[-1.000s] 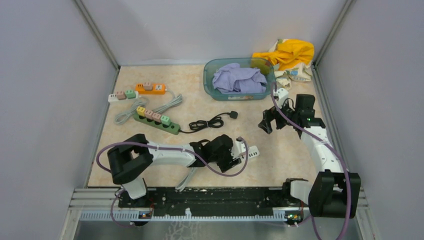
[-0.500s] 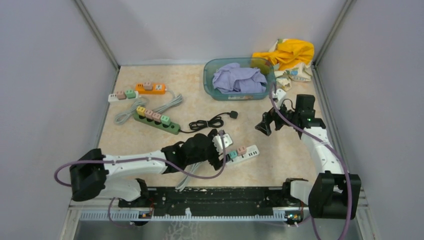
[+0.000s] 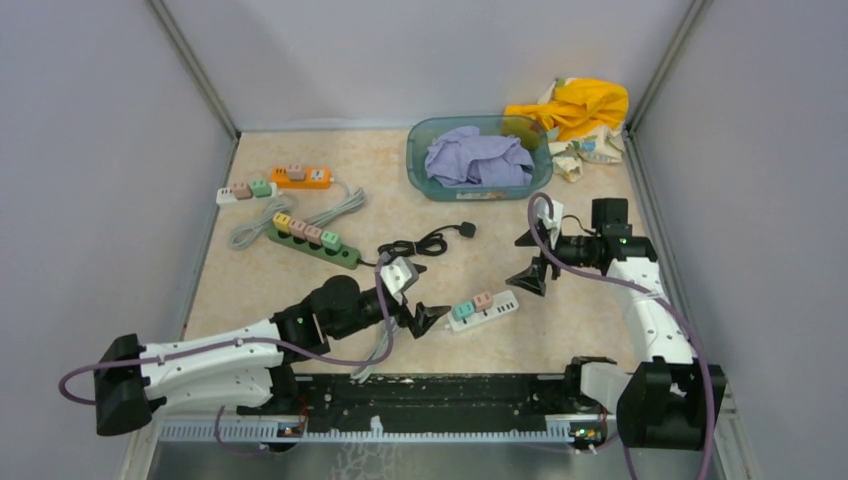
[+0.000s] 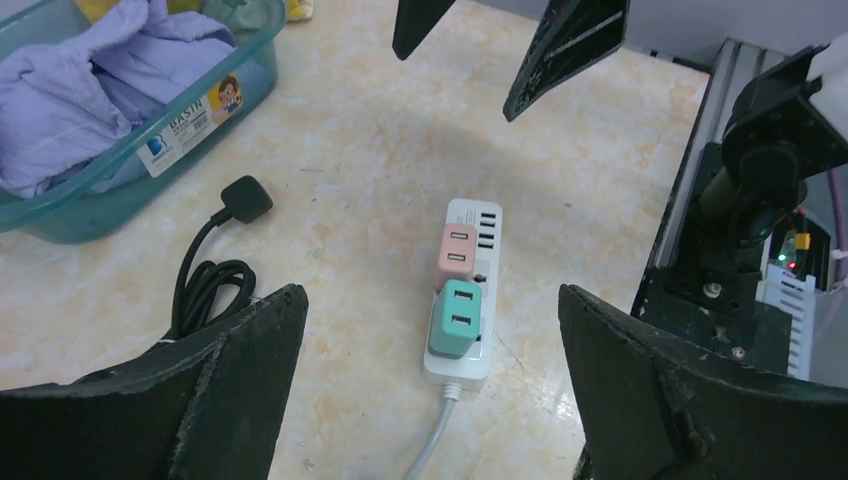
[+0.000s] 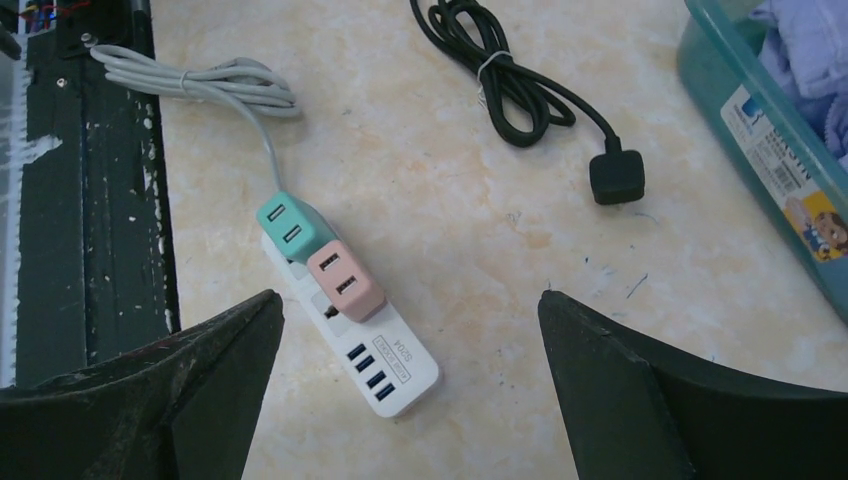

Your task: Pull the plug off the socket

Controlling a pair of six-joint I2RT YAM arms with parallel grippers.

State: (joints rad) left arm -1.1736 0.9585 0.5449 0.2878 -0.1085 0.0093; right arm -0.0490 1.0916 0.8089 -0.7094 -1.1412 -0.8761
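Next, my right gripper lowers and turns across onto the pink plug (image 3: 483,300) (image 5: 343,280), since the plug sits below it and to its left in the top view.
A white power strip (image 3: 497,305) lies on the table near the front, with a teal plug (image 3: 463,311) and a pink plug (image 3: 483,300) seated in it side by side. My left gripper (image 3: 420,298) is open and empty, just left of the strip's cord end. In the left wrist view the teal plug (image 4: 455,317) and pink plug (image 4: 456,253) lie between and below the spread fingers (image 4: 240,380). My right gripper (image 3: 528,262) is open and empty, above and right of the strip. In the right wrist view the strip (image 5: 400,372), teal plug (image 5: 288,224) and pink plug (image 5: 343,280) show.
A coiled black cable (image 3: 425,243) lies behind the strip. A green strip (image 3: 312,243), an orange strip (image 3: 300,177) and a small white strip (image 3: 245,190) lie at the left. A teal basin (image 3: 415,160) of purple cloth and yellow cloth (image 3: 575,105) are at the back.
My left arm has drawn back to the left, uncovering the white strip. My right gripper has turned and come a little toward the front, moving toward the strip's far end.
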